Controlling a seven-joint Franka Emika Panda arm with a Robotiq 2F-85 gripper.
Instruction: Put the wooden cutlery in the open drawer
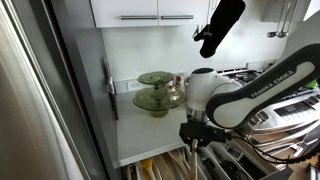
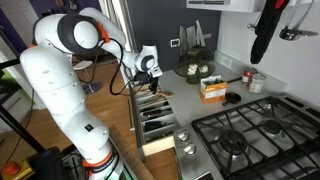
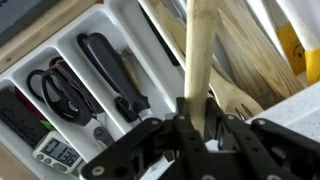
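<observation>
The wooden cutlery's compartment [image 3: 246,52] lies below but runs at an angle in the wrist view, so next my gripper needs to turn in line with it, lower and release the utensil [image 3: 200,45].
My gripper [image 3: 197,112] is shut on the handle of a pale wooden utensil [image 3: 200,45], which points down into the open drawer [image 3: 75,40]. More wooden cutlery [image 3: 245,60] lies in the drawer's compartment just below it. In an exterior view my gripper [image 2: 152,80] hangs over the open drawer [image 2: 158,120] beside the counter. In an exterior view my gripper [image 1: 193,133] is above the drawer [image 1: 160,168], the utensil showing plainly below the fingers.
The drawer's white organizer holds black-handled tools [image 3: 110,70], scissors [image 3: 55,88] and a small digital device [image 3: 55,152]. Green glass dishes [image 1: 157,90] stand on the counter. A gas hob [image 2: 245,135], a cardboard box [image 2: 212,90] and a hanging black oven mitt [image 2: 265,35] are nearby.
</observation>
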